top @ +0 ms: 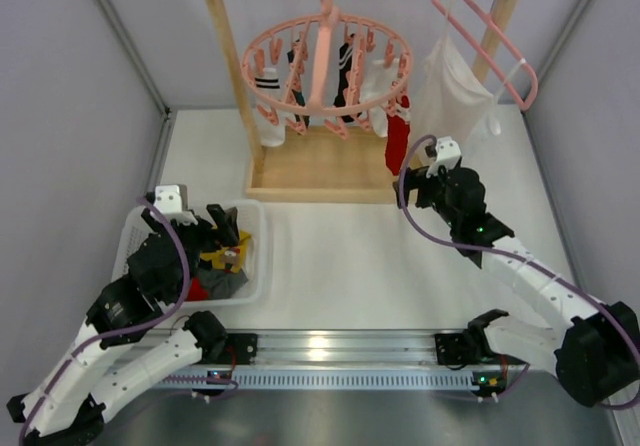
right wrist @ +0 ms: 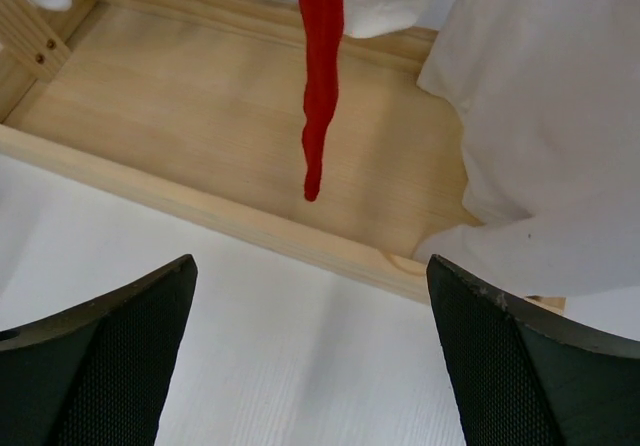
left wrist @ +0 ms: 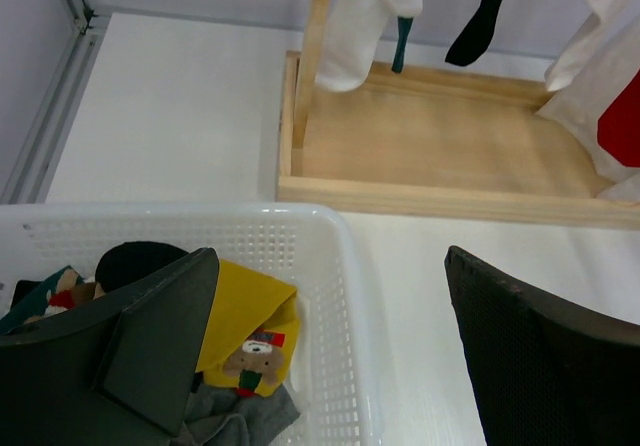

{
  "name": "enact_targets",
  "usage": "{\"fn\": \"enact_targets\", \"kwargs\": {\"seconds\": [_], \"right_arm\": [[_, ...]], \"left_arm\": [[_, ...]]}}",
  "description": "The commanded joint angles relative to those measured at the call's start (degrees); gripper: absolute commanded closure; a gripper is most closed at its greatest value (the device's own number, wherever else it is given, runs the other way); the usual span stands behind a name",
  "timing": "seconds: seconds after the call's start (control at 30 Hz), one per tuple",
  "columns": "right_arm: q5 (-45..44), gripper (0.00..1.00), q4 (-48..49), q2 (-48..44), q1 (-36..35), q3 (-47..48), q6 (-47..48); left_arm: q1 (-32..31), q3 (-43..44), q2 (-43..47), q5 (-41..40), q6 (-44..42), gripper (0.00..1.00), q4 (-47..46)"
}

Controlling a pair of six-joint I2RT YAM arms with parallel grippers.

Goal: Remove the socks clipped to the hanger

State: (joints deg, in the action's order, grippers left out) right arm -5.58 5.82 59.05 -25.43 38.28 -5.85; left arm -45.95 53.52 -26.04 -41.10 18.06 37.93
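Note:
I need to move my right gripper outward until its fingers are on both sides of the red sock's toe (top: 394,159) (right wrist: 314,164), then close it. The sock's toe hangs free ahead of my open fingers.
The round pink hanger (top: 325,61) hangs from the wooden rack's top rail. Socks are clipped to it: a white one with black stripes (top: 268,106), a black one (top: 345,76), a white one (top: 375,101) and a red one (top: 398,144). My right gripper (top: 418,181) is open and empty, low by the rack base's front right corner. The red sock (right wrist: 320,76) dangles ahead of and above the right gripper (right wrist: 310,366). My left gripper (top: 225,228) is open and empty over the white basket (top: 255,266). A mustard yellow sock (left wrist: 245,316) lies in the basket beside the left gripper (left wrist: 330,351).
The wooden rack base (top: 320,166) stands at the back middle. A large white garment (top: 455,91) hangs on a plain pink hanger (top: 495,41) at the right, close to my right arm. The basket holds several socks. A metal rail (top: 330,351) runs along the near edge.

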Motion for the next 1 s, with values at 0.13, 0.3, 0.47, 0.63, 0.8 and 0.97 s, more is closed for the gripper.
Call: {"fn": "enact_targets", "kwargs": {"seconds": [0.13, 0.3, 0.47, 0.63, 0.8, 0.97], "right_arm": [[10.06, 0.19, 10.77, 11.77, 5.56, 7.06, 3.12], [16.29, 0.24, 17.9, 18.89, 5.74, 10.4, 3.04], [19.12, 0.26, 20.1, 22.34, 5.83, 12.78, 1.54], [17.37, 0.31, 24.23, 25.06, 5.74, 14.01, 0.66], [15.42, 0.79, 26.95, 27.18, 5.74, 14.63, -0.92], [10.69, 1.0, 34.51, 23.23, 3.02, 7.62, -3.73]], "left_arm": [[-0.01, -3.07, 0.73, 3.04, 1.8, 0.02, 0.56], [-0.01, -3.42, -0.85, 4.19, 1.97, 0.02, 0.48], [0.07, -3.59, -1.55, 4.54, 1.8, 0.02, 0.48], [-0.01, -3.59, -1.91, 5.07, 1.8, 0.02, 0.48], [0.08, -3.25, -1.99, 5.07, 2.06, 0.02, 0.48], [0.08, 0.27, -1.9, 9.01, 7.24, 0.02, 0.48]]}}
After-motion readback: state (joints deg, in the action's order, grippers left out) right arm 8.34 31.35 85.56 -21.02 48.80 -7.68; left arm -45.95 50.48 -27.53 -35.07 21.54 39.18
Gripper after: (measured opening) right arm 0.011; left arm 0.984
